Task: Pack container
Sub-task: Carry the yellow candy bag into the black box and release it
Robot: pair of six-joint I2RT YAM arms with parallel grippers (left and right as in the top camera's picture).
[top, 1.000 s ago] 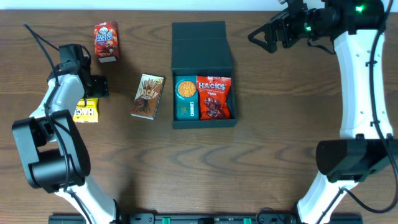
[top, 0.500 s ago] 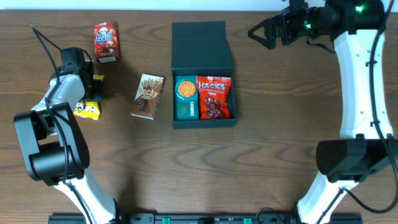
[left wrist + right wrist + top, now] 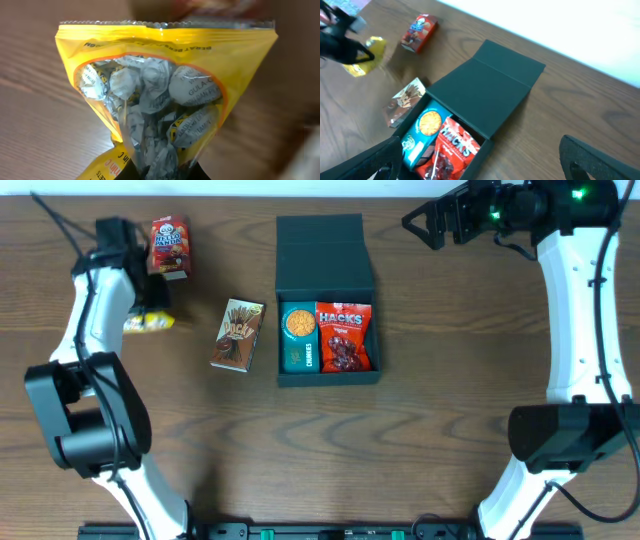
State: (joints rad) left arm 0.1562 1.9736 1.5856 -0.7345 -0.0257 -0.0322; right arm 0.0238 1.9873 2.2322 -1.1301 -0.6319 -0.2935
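The lid is open, so my left gripper will next swing over the red Hacks packet [image 3: 343, 337], to its right in the overhead view, and release the bag.
The container [image 3: 324, 255], a dark teal-black box with its flap lid laid open to the far side, sits mid-table. It holds a teal cookie packet [image 3: 297, 338] and a red Hacks packet [image 3: 343, 337]. My left gripper [image 3: 153, 312] is shut on a yellow bag of wrapped candies [image 3: 147, 323], held off the table at the left. In the left wrist view the yellow bag [image 3: 165, 95] fills the frame above the left gripper [image 3: 161, 172]. My right gripper [image 3: 432, 222] hovers open and holds nothing beyond the box's far right corner. The right wrist view looks down on the container [image 3: 490, 92].
A brown stick-biscuit box [image 3: 238, 335] lies flat just left of the container. A red Hello Panda box [image 3: 170, 247] lies at the far left, close to my left wrist. The table's far edge runs along the top.
My left gripper closed on the yellow bag and carried it up and toward the far side of the table. The right arm barely shifted and stayed open.
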